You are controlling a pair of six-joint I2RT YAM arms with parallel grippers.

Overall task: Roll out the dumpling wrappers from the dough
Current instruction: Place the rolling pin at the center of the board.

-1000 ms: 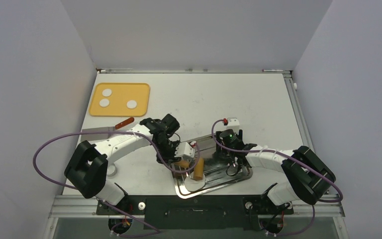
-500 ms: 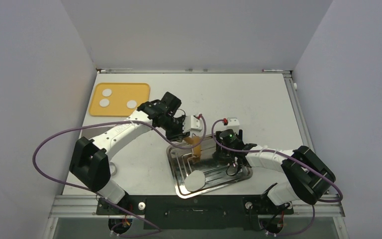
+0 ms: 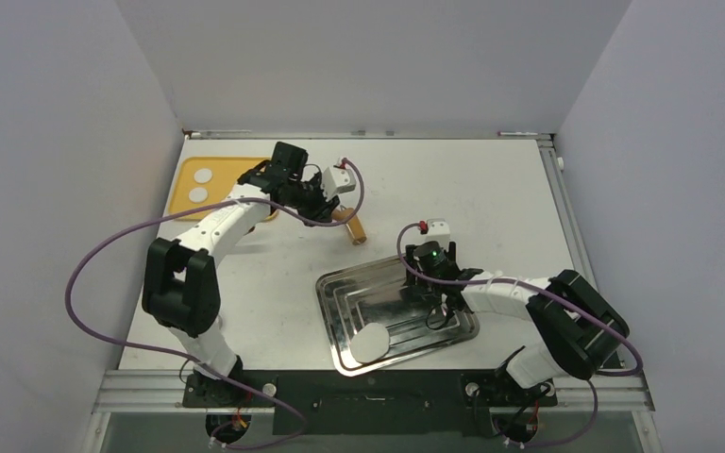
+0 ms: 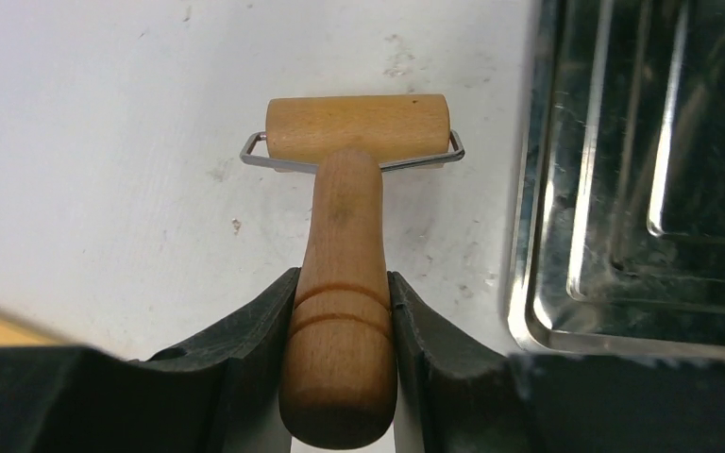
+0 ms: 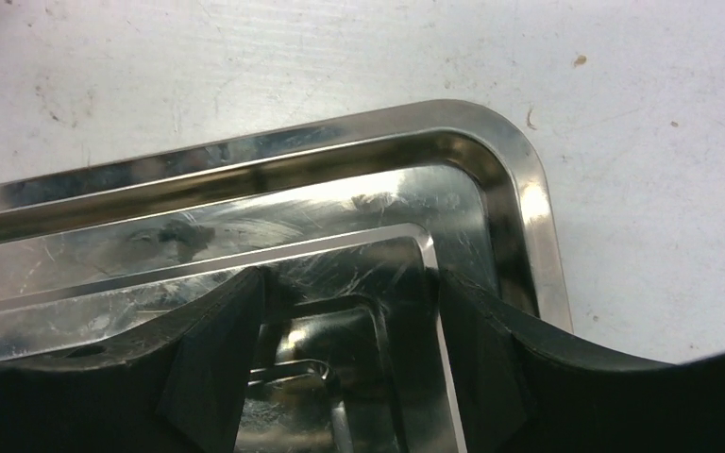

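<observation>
The wooden roller (image 3: 354,229) in my left gripper should go down next, and I should let go of its handle on the bare table beside the tray, because that clear spot is below my gripper.
My left gripper (image 3: 338,209) is shut on the handle of a wooden roller (image 3: 354,229), which hangs over the bare table between the yellow board (image 3: 231,166) and the steel tray (image 3: 406,283). In the left wrist view the roller (image 4: 357,127) points away from the gripper (image 4: 340,283). Two dough lumps (image 3: 204,175) show on the board; the arm covers the board's right part. One flattened dumpling wrapper (image 3: 371,342) lies at the tray's near left corner. My right gripper (image 3: 441,302) stands open over the tray's right side, nothing between its fingers (image 5: 208,349).
The tray's rim (image 4: 529,236) lies just right of the roller in the left wrist view. A corner of the tray (image 5: 519,179) sits ahead of the right gripper, with bare white table (image 5: 661,142) beyond it. Grey walls enclose the table on three sides.
The left arm has carried the roller off the tray, up and to the left toward the yellow board, uncovering the wrapper. The right gripper has stayed in place over the tray.
</observation>
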